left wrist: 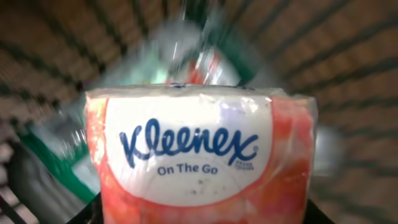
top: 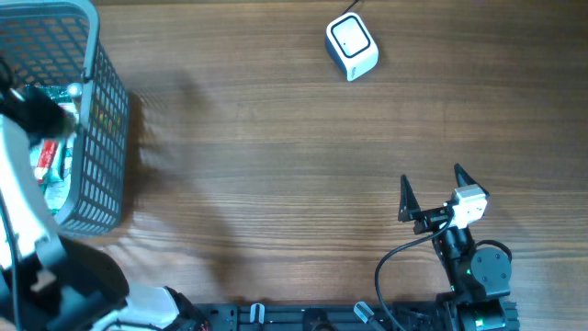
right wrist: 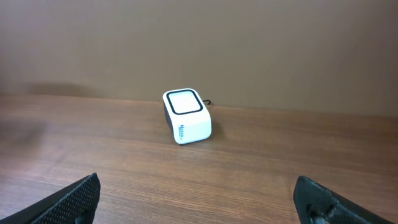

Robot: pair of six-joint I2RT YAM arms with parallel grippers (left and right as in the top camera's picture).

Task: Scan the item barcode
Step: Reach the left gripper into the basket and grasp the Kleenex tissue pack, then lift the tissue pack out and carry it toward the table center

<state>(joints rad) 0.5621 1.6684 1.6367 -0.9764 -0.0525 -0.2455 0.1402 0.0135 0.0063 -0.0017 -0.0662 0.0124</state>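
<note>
Next, my left gripper rises, moves to the right in the overhead view, lowers the pack onto bare tabletop between basket [top: 103,138] and scanner, then releases it.
The item is a red-and-white Kleenex "On The Go" tissue pack [left wrist: 199,149] that fills the left wrist view. My left gripper [left wrist: 199,216] is down inside the grey mesh basket [top: 103,138] and shut on the pack, with a dark finger showing at each lower corner. No barcode shows on the face turned to the camera. In the overhead view the left arm [top: 37,115] covers the pack. The white scanner [top: 351,46] stands at the far side of the table, well away. My right gripper [top: 432,176] is wide open and holds nothing, facing the scanner [right wrist: 186,116].
Other packets, green and red-white [top: 50,170], lie in the basket under and around the held pack. The basket's mesh walls [left wrist: 348,56] surround the left gripper closely. Wooden tabletop [top: 276,165] spreads between basket, scanner and right arm.
</note>
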